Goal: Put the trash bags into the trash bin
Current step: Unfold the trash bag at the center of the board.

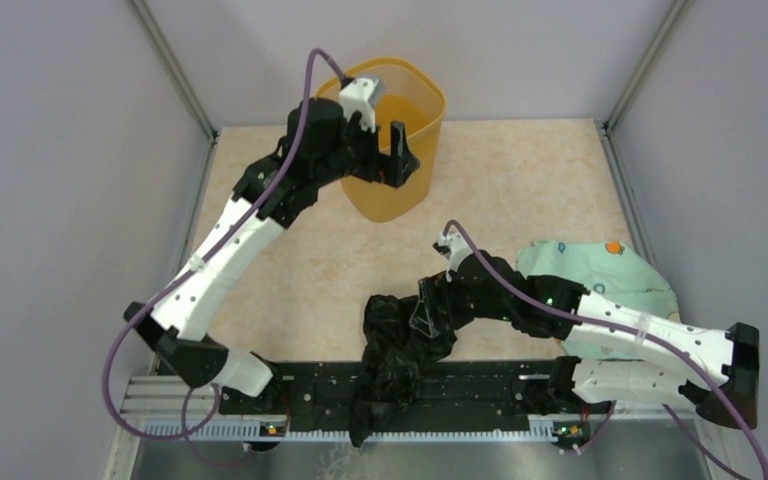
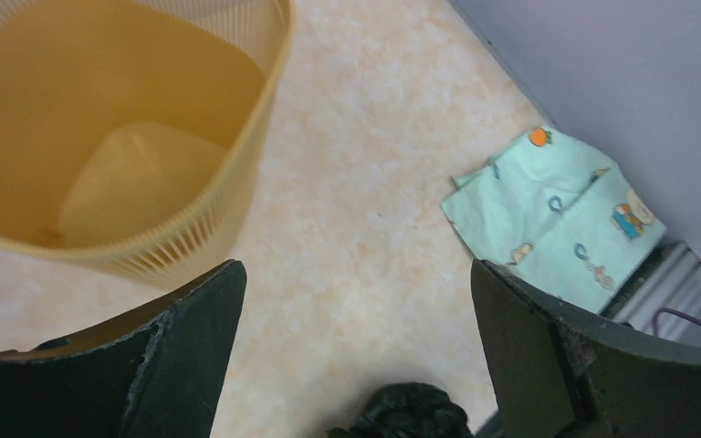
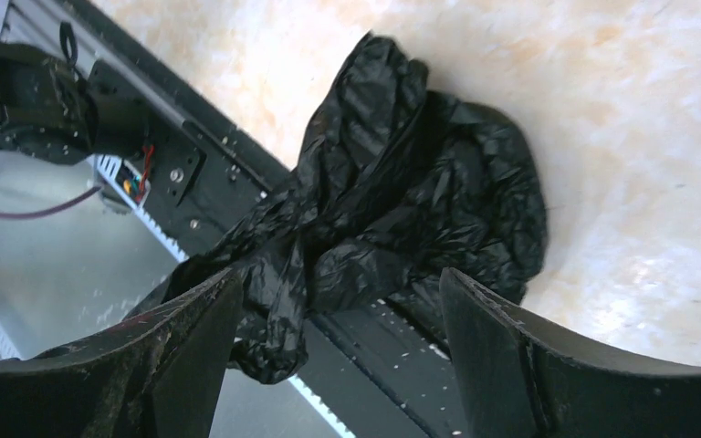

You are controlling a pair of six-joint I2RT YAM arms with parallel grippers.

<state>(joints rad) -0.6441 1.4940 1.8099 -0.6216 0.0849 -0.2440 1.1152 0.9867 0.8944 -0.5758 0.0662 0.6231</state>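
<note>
I need to lower my right gripper and pull it back onto the folded part of the bag by the black bar (image 1: 398, 362) (image 3: 347, 257). Its open fingers are above the folds of the trash bag.
The mustard-yellow trash bin (image 1: 405, 195) stands upright at the back of the table, and the left wrist view shows it (image 2: 100, 119) empty inside. My left gripper (image 1: 385, 160) hovers at the bin's front rim. It (image 2: 356, 356) is open with nothing between its fingers. One crinkled black trash bag (image 1: 392, 365) lies at the table's near edge, draped over the black rail. My right gripper (image 1: 425, 318) is just above the bag's upper part. Its jaws (image 3: 338, 351) stand open over the bag's folds (image 3: 402, 201), not closed on them. A lump of the bag (image 2: 411, 415) shows low in the left wrist view.
A pale green patterned cloth (image 1: 600, 275) lies at the right by the wall, partly under my right arm, also visible as the cloth (image 2: 557, 214). The black rail (image 1: 500, 385) with both arm bases runs along the near edge. Grey walls enclose the table on three sides.
</note>
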